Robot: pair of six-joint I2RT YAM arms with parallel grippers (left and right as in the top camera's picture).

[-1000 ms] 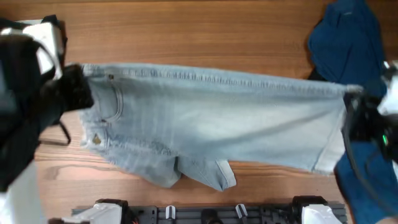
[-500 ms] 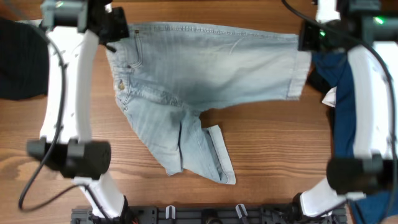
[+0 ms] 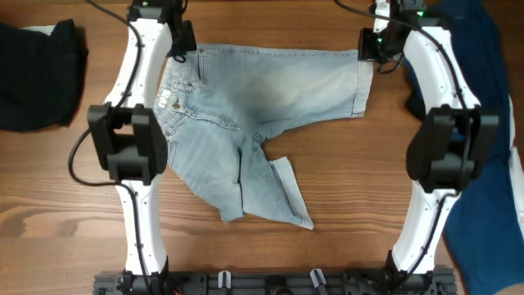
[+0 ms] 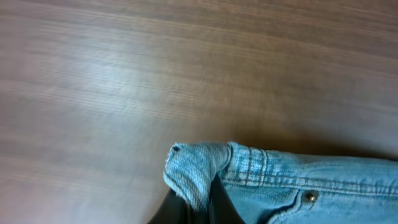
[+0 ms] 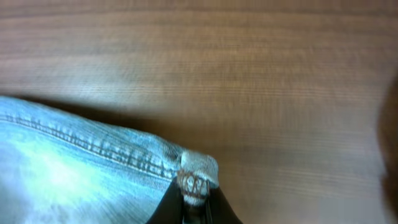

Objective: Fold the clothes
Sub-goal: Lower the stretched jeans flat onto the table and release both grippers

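I'll move my left gripper slightly outward and down to the table and release the far waist corner (image 4: 191, 163), with the shorts' far edge stretched straight between both grippers.
The light-blue denim shorts (image 3: 262, 98) lie spread on the wooden table, waist at the left, one leg stretched right, the other leg hanging toward the front. My left gripper (image 3: 178, 51) is shut on the far waist corner (image 4: 193, 174). My right gripper (image 3: 370, 51) is shut on the far cuff corner (image 5: 196, 177) of the stretched leg. Both pinch the cloth just above the table at the far side.
A dark garment (image 3: 37, 74) lies at the far left. A dark-blue garment (image 3: 483, 123) covers the right edge of the table. A black rail (image 3: 270, 283) runs along the front edge.
Both arms have carried the shorts away from the camera and lowered them toward the far side of the table. The grippers have come closer together and the loose leg has settled on the wood.
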